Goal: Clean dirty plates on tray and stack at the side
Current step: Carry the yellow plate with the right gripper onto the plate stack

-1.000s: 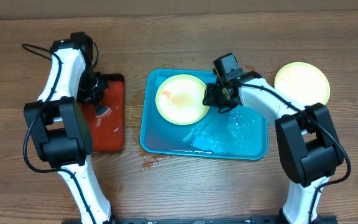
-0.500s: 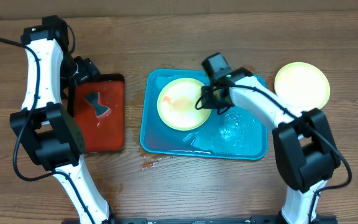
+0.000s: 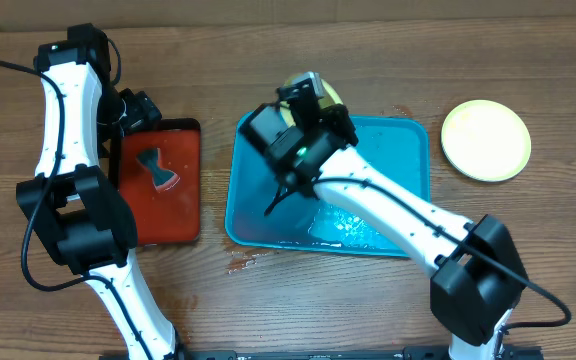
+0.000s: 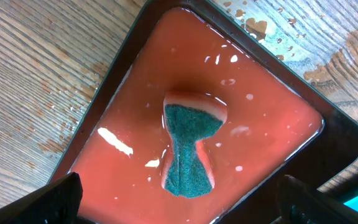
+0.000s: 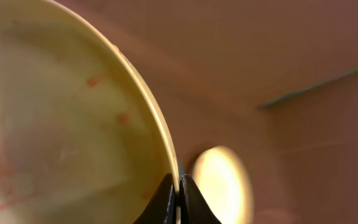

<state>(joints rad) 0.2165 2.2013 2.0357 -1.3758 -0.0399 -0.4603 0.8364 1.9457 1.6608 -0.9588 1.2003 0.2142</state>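
Observation:
Next, my right gripper moves to the right in the overhead view, down onto the second plate (image 3: 486,140) lying flat beside the turquoise tray (image 3: 258,215), and releases.
My right gripper (image 5: 179,188) is shut on the rim of a yellow-green dirty plate (image 5: 73,124), which has red smears and specks. In the overhead view the gripper (image 3: 313,105) holds that plate (image 3: 334,97) tilted above the far left part of the turquoise tray (image 3: 258,215); the arm hides most of it. A second yellow-green plate (image 3: 485,140) lies flat on the table to the right of the tray. My left gripper (image 4: 188,208) stands open above a green sponge (image 4: 188,146), not touching it. The sponge lies in the red tray (image 4: 117,99).
The red tray (image 3: 183,200) with its black rim holds reddish water around the sponge (image 3: 156,168). A puddle of water (image 3: 353,225) lies in the turquoise tray. Drops and a wet patch (image 3: 248,262) mark the wood near the tray's front left corner.
My left gripper opened, let go of the sponge and drew back from it. My right gripper lifted the plate off the turquoise tray, raising it toward the tray's far side and tilting it on edge.

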